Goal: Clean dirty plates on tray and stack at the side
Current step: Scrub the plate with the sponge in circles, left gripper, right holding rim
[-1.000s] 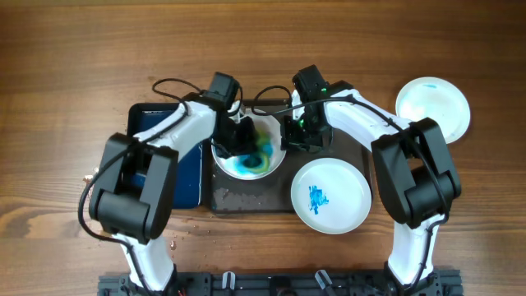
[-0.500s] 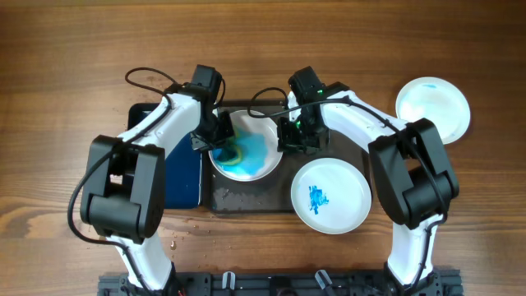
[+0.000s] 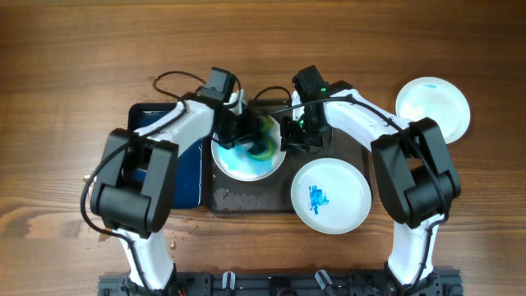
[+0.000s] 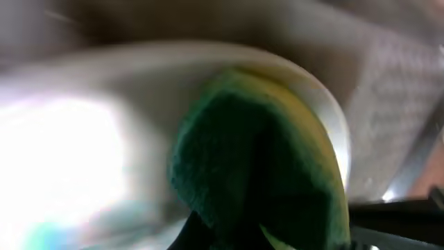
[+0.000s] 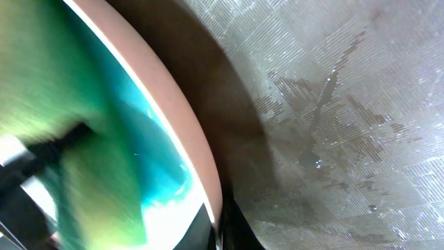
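Observation:
The sponge goes with my left gripper to its left in the overhead view next, over the dark blue tray, for release after wiping the blue paint.
A white plate point(image 3: 243, 163) washed with blue paint lies on the left half of the dark grey tray point(image 3: 246, 200). My left gripper point(image 3: 245, 136) is shut on a green and yellow sponge point(image 3: 261, 148) that presses on the plate's far right part. In the blurred left wrist view the sponge point(image 4: 257, 160) fills the middle, with the plate's rim point(image 4: 309, 80) behind it. My right gripper point(image 3: 289, 136) is shut on the plate's right rim point(image 5: 187, 139). A second plate point(image 3: 330, 196) with a blue smear sits at the tray's right end. A third plate point(image 3: 433, 107), white, rests on the wood at the far right.
A smaller dark blue tray point(image 3: 164, 140) lies left of the grey tray, partly under my left arm. Wet patches show on the grey tray's bare surface point(image 5: 333, 104). Cables loop behind both wrists. Bare wood-grain tabletop point(image 3: 66, 82) surrounds everything.
My left gripper swept the sponge to the plate's left side, then back to its right side, spreading the blue paint. The right gripper kept still on the rim.

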Motion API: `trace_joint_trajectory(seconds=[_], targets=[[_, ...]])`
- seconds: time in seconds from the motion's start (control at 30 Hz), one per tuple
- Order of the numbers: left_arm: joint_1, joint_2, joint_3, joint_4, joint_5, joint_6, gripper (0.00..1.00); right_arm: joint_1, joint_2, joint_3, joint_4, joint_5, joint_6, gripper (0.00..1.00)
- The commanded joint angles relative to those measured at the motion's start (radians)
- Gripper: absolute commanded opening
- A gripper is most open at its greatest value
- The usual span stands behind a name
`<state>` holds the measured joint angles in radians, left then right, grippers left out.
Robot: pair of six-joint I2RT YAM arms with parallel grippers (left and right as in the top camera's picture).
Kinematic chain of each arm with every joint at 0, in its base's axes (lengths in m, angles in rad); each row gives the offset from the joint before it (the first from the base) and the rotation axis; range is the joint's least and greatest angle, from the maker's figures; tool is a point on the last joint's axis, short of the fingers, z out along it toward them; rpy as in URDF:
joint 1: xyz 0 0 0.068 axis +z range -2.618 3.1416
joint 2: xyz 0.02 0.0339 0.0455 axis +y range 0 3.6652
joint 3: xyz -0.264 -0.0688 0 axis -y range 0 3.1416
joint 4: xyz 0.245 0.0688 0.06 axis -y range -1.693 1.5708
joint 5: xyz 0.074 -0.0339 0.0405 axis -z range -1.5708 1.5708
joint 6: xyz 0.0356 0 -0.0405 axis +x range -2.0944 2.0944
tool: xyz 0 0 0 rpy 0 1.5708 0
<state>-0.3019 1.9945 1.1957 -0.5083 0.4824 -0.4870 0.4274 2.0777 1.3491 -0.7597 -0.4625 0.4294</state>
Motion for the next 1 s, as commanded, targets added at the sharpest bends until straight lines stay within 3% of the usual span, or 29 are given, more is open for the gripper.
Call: trace_joint_trajectory(seconds=[0.0, 0.1, 0.23, 0.4, 0.5, 0.6, 0.77, 0.9, 0.97], targets=[[0.091, 0.024, -0.014, -0.087, -0.369, -0.028, 0.04, 0.003, 0.045, -0.016, -0.011, 0.082, -0.010, 0.05], [0.097, 0.024, -0.014, -0.200, -0.562, -0.097, 0.04, 0.003, 0.045, -0.016, -0.008, 0.082, -0.010, 0.05], [0.088, 0.023, -0.014, -0.344, -0.570, -0.151, 0.04, 0.003, 0.045, -0.016, -0.023, 0.082, 0.010, 0.05], [0.040, 0.024, -0.014, -0.438, -0.523, -0.120, 0.04, 0.003, 0.045, -0.016, -0.028, 0.074, 0.042, 0.05], [0.033, 0.024, -0.014, -0.388, -0.206, 0.077, 0.04, 0.003, 0.045, -0.016, -0.026, 0.074, 0.042, 0.05], [0.022, 0.024, -0.014, -0.304, -0.013, 0.118, 0.04, 0.003, 0.045, -0.016, -0.026, 0.074, 0.029, 0.05], [0.002, 0.024, -0.014, -0.071, 0.068, 0.097, 0.04, 0.003, 0.045, -0.016, -0.026, 0.074, 0.021, 0.05], [0.003, 0.024, -0.014, 0.007, 0.066, 0.060, 0.04, 0.003, 0.045, -0.016, -0.026, 0.074, 0.021, 0.05], [0.005, 0.023, -0.013, -0.005, -0.009, 0.053, 0.04, 0.003, 0.045, -0.016, -0.027, 0.074, 0.018, 0.05]])
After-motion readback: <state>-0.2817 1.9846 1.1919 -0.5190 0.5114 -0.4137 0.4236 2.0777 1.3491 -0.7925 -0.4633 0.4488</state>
